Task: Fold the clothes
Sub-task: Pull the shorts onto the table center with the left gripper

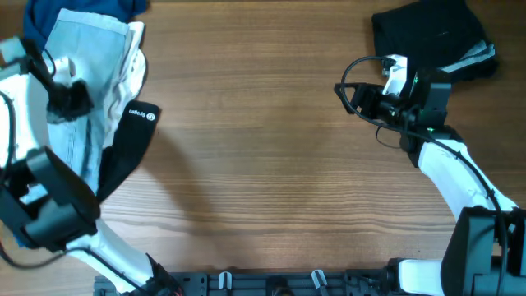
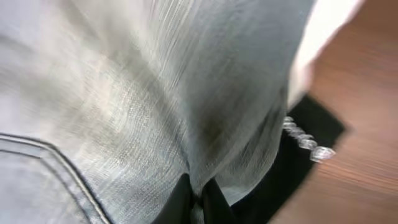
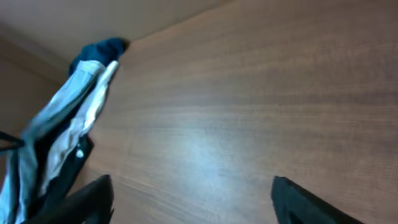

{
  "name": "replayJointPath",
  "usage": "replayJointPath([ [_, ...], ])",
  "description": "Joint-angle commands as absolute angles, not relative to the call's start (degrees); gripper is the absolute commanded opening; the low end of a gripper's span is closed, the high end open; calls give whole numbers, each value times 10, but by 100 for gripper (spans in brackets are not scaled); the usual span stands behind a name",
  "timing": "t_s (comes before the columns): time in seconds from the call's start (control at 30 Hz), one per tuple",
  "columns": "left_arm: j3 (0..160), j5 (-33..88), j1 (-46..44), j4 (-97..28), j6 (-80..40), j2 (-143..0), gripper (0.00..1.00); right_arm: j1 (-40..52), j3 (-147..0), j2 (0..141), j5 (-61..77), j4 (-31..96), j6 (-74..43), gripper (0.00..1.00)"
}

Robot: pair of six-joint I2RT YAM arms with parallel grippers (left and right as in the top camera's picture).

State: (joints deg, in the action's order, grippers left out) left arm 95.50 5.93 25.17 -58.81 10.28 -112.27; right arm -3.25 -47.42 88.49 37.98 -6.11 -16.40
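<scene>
My left gripper should next pull the denim (image 2: 124, 93) it holds off the pile to the right in the overhead view, then let it go on the clear middle of the table.
The faded light-blue denim jeans (image 1: 82, 74) hang lifted at the far left of the table, over a white garment (image 1: 131, 70) and a black garment with a white logo (image 1: 131, 136). A navy garment (image 1: 78, 12) lies behind them. My left gripper (image 2: 198, 202) is shut on a fold of the denim (image 2: 124, 93), which fills the left wrist view. My right gripper (image 3: 189, 199) is open and empty above bare wood at the right, in the overhead view (image 1: 349, 94). The pile also shows in the right wrist view (image 3: 68, 124).
A folded black garment (image 1: 427, 33) lies at the back right corner, behind my right arm. The wooden table (image 1: 271, 164) stretches between the two arms. The black logo garment trails toward the table's front left.
</scene>
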Motion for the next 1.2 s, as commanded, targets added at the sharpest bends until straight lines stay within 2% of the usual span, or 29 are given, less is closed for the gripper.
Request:
replayJointPath([
  [0.0,1017,90,179,-610,98,-1009,4,-57,-523,871,430,-68,-155,79],
  [0.1,1021,65,121,-609,98,-946,4,-93,-588,857,475,-38,-155,77],
  [0.23,1023,100,27,-568,59,-920,4,-124,-619,814,474,-19,-150,77],
  [0.37,1023,111,-94,-504,29,-966,4,-175,-619,781,475,11,-152,77],
  [0.67,1023,214,-286,-360,-34,-1132,4,-282,-619,766,484,40,-152,78],
  [0.7,1023,214,-308,-341,-33,-1148,8,-289,-619,766,484,41,-152,78],
  [0.73,1023,214,-319,-330,-33,-1154,33,-293,-619,766,484,43,-152,78],
  [0.77,1023,209,-331,-319,-33,-1157,82,-297,-619,766,484,45,-152,79],
  [0.8,1023,196,-335,-316,-33,-1157,100,-299,-619,766,484,48,-152,79],
  [0.97,1025,145,-276,-377,-43,-1082,100,-297,-619,766,486,84,-150,85],
  [1.07,1025,121,-193,-509,-50,-996,100,-268,-619,766,481,173,-96,86],
  [1.17,1024,141,-149,-645,-50,-960,100,-189,-619,767,411,266,-59,91],
])
